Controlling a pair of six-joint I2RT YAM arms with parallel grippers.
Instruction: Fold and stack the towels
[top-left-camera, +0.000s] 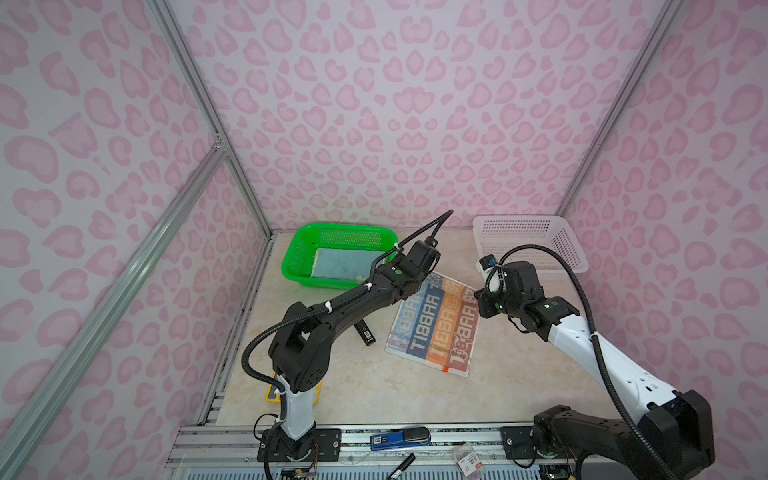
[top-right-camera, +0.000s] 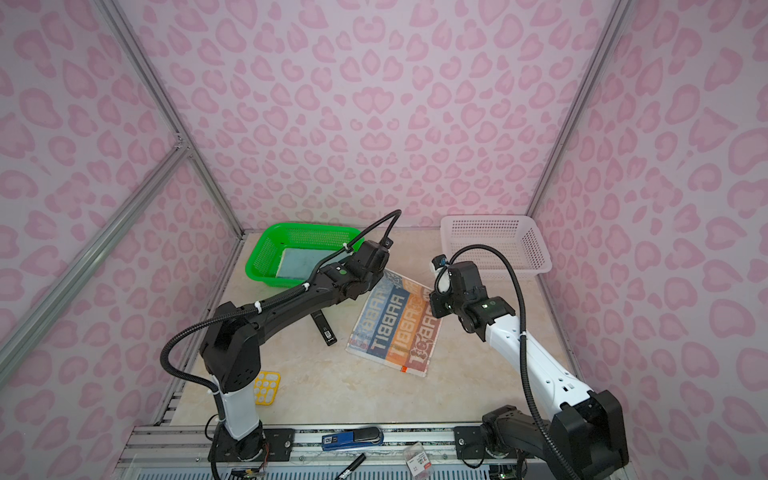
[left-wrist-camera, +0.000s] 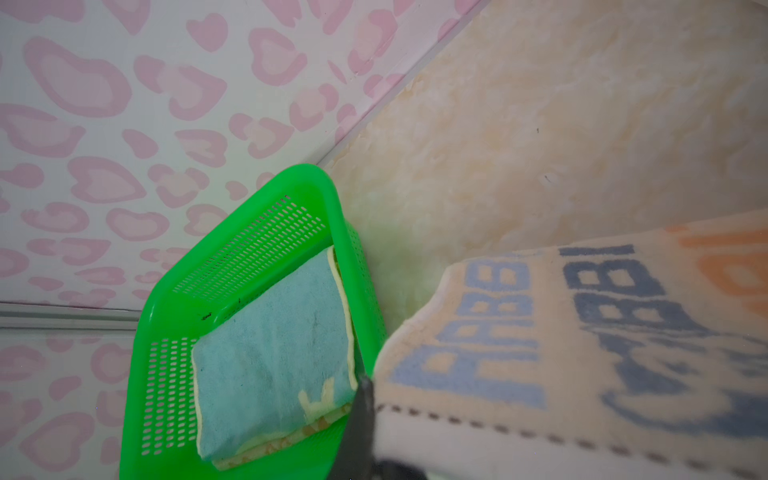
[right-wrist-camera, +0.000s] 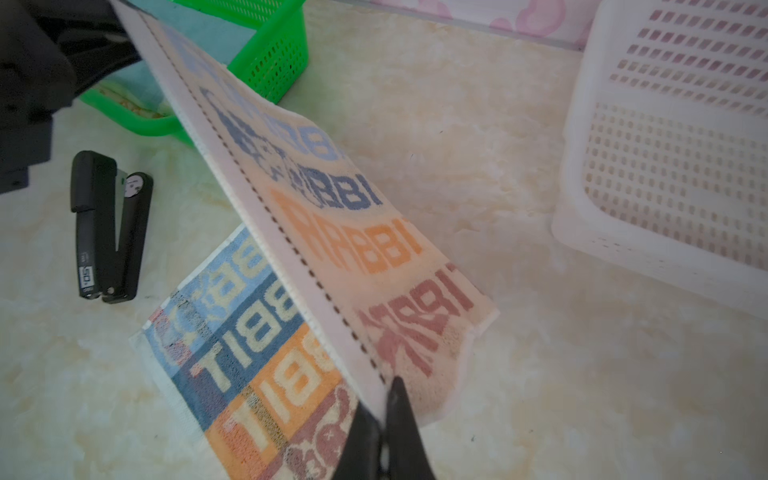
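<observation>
The towel's near half is uncovered, so my right gripper should next carry its corner of the towel back and down over the towel's near corner by the orange tag (top-left-camera: 464, 372) and release it.
A cream towel (top-left-camera: 434, 328) with coloured "RABBIT" stripes lies in the middle of the table in both top views. Its far edge is lifted off the table and stretched between both grippers. My left gripper (left-wrist-camera: 365, 395) is shut on one far corner of this towel (left-wrist-camera: 582, 332), right beside the green basket. My right gripper (right-wrist-camera: 384, 395) is shut on the other far corner, and the raised flap (right-wrist-camera: 332, 208) runs away from it toward the left arm. A folded light blue towel (left-wrist-camera: 270, 353) lies in the green basket (top-left-camera: 299, 253) on top of a beige one (left-wrist-camera: 266, 451).
A white mesh basket (top-left-camera: 536, 245) stands at the back right. A black stapler (right-wrist-camera: 108, 228) lies on the table left of the towel, under the left arm. A yellow tray (top-right-camera: 266, 386) sits near the left arm's base. A blue stapler (top-left-camera: 399, 438) and a marker (top-left-camera: 401, 465) lie on the front rail.
</observation>
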